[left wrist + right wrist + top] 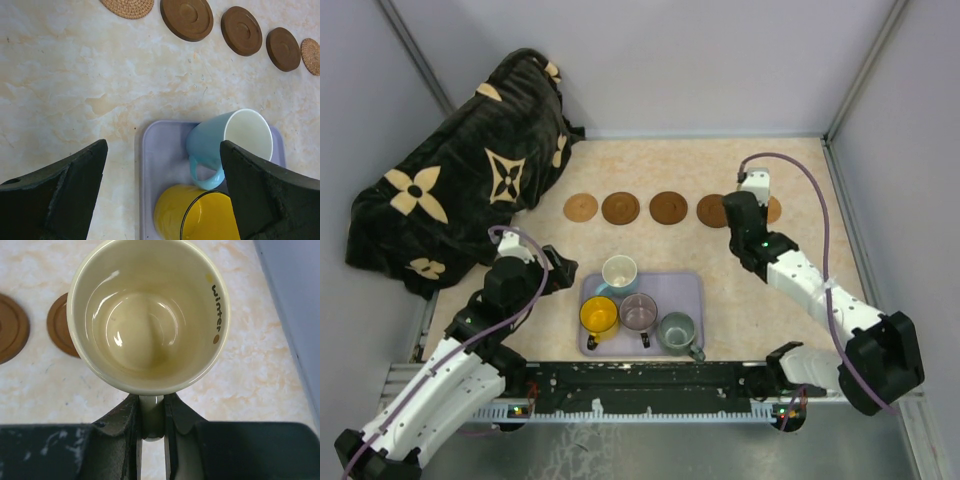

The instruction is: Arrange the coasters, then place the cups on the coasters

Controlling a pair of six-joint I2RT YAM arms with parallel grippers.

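Observation:
The tan end coaster is bare, so I need to move my right gripper to the right in the top view, then down onto that coaster to release the cream cup (147, 315).
Five coasters lie in a row at the back: a tan woven one (580, 208), dark brown ones (620, 208) (669, 208) (710, 210), and a tan one (774, 210) half hidden by my right gripper (748, 200). That gripper (152, 415) is shut on the handle of the cream cup (147, 315), held upright just right of a dark coaster (57, 332). What lies under the cup is hidden. The white and blue (619, 272), yellow (599, 315), mauve (638, 312) and grey-green (677, 330) cups stand in the lavender tray (692, 290). My left gripper (162, 165) hangs open over the tray's left edge, its fingers to the left of the yellow cup (200, 215) and blue cup (235, 140).
A black blanket with a tan flower pattern (460, 180) is heaped at the back left, reaching near the first coaster. Grey walls close in the table on three sides. The right wall (300, 300) runs close to the cream cup.

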